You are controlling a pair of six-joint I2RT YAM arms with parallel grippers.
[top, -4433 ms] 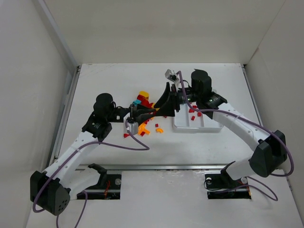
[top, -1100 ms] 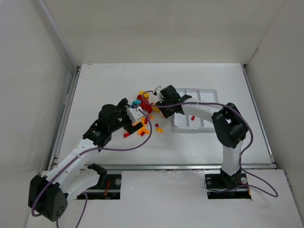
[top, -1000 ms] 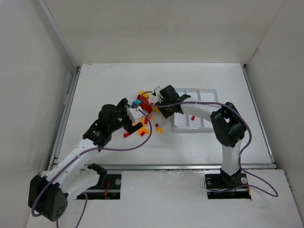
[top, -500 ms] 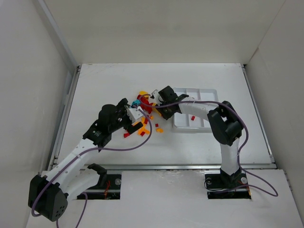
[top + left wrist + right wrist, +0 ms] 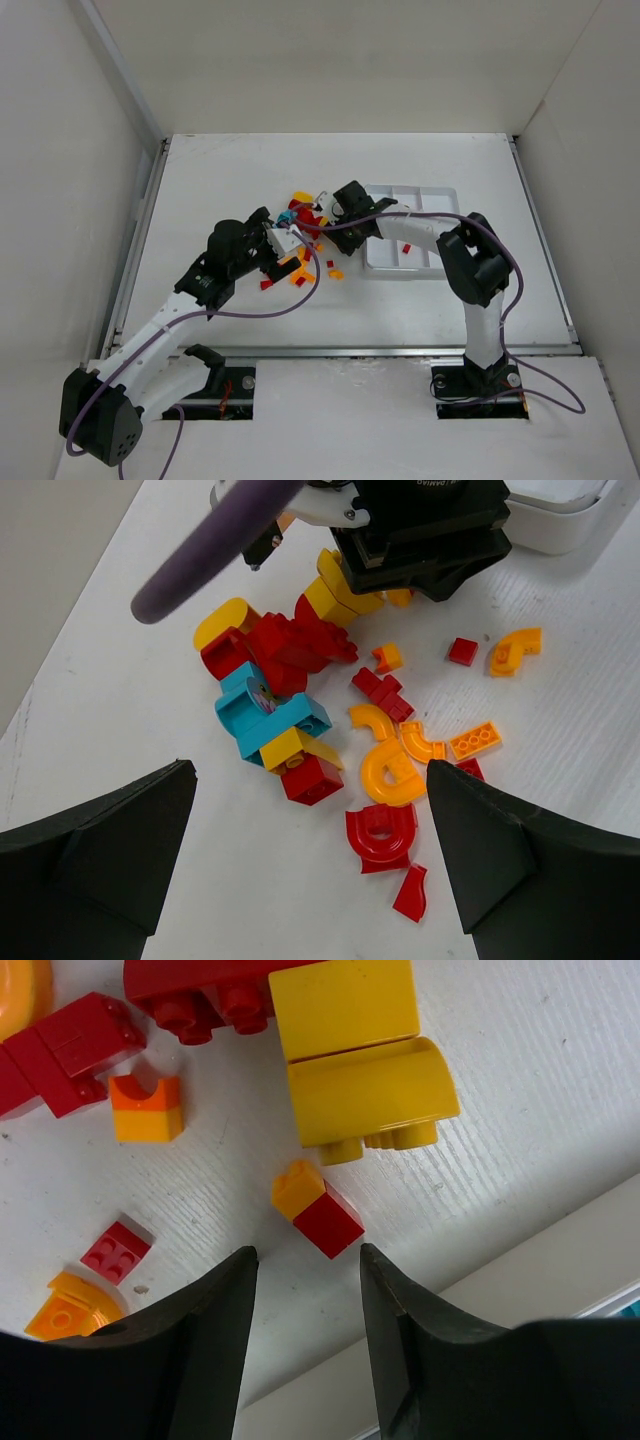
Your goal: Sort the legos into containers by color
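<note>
I need to turn my right gripper next and ease it onto the red end (image 5: 331, 1225) of the small orange-and-red brick, with its fingers on both sides of it. The brick lies slanted just beyond the gripper's fingers.
The legos lie in a loose pile (image 5: 303, 228) left of the white tray (image 5: 420, 272), whose compartments are the containers; a few red pieces (image 5: 405, 248) lie in one. My left gripper (image 5: 310, 772) hangs open over the pile, above a red brick (image 5: 312, 778), a teal piece (image 5: 265, 715) and orange arches (image 5: 390, 770). My right gripper (image 5: 307, 1252) is low at the pile's tray side, jaws apart and empty. A small orange-and-red brick (image 5: 318, 1210) lies just beyond its fingertips, and a big yellow brick (image 5: 360, 1070) lies farther on.
The tray's rim (image 5: 520, 1300) runs right beside my right gripper's fingers. In the left wrist view the right gripper's black body (image 5: 425, 530) and purple cable (image 5: 205, 550) stand over the pile's far side. Side walls enclose the table.
The right arm came from over the tray down to the pile's edge. In the last second its jaws narrowed. The left arm has moved down and sideways, and its gripper has opened.
</note>
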